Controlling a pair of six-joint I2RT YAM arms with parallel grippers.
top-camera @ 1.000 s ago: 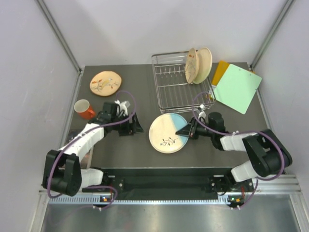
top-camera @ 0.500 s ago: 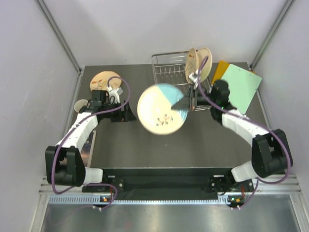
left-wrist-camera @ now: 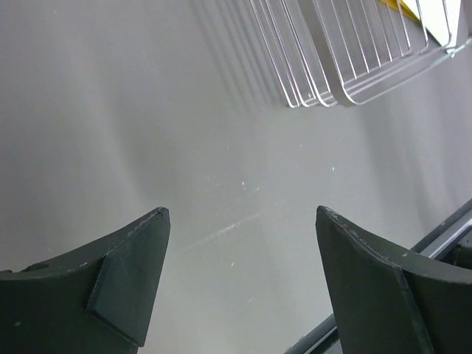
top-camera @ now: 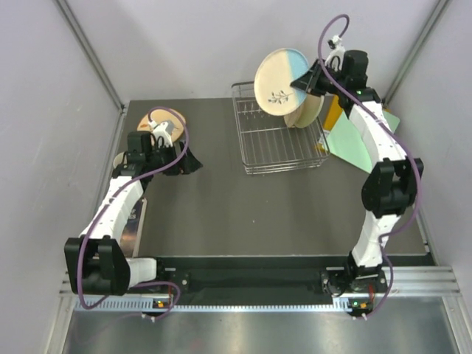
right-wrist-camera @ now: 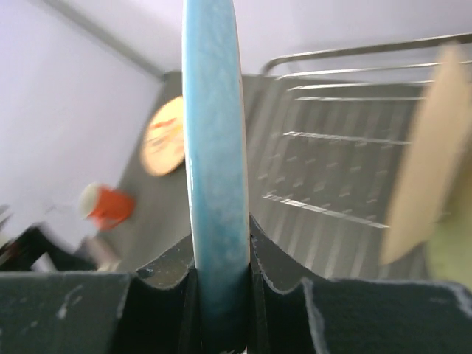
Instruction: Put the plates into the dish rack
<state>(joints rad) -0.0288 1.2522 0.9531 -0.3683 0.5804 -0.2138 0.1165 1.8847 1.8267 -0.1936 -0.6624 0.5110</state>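
Note:
The plate is still crosswise to the tan plates and the rack slot beside them is below, so the robot's right gripper next needs to turn the plate in line with them and lower it to let go.
My right gripper (top-camera: 310, 78) is shut on the rim of the white-and-light-blue plate (top-camera: 282, 80) and holds it upright, high over the far side of the dish rack (top-camera: 276, 144). In the right wrist view the plate's blue edge (right-wrist-camera: 214, 133) stands between my fingers (right-wrist-camera: 166, 269), above the rack (right-wrist-camera: 332, 147). Tan plates (top-camera: 308, 112) stand in the rack's far right corner, partly hidden behind the held plate; one shows in the right wrist view (right-wrist-camera: 424, 169). Another tan plate (top-camera: 150, 120) lies flat at the far left. My left gripper (top-camera: 186, 162) is open and empty, raised well above the table beside it.
A red cup (right-wrist-camera: 107, 206) stands at the left near the flat tan plate (right-wrist-camera: 166, 136). A green board (top-camera: 345, 144) and an orange board (top-camera: 333, 110) lie right of the rack, under my right arm. The left wrist view shows bare table and the rack's corner (left-wrist-camera: 346, 59).
My right gripper has lifted the white-and-blue plate off the table and carried it up over the rack. My left gripper has moved toward the far left, near the flat tan plate.

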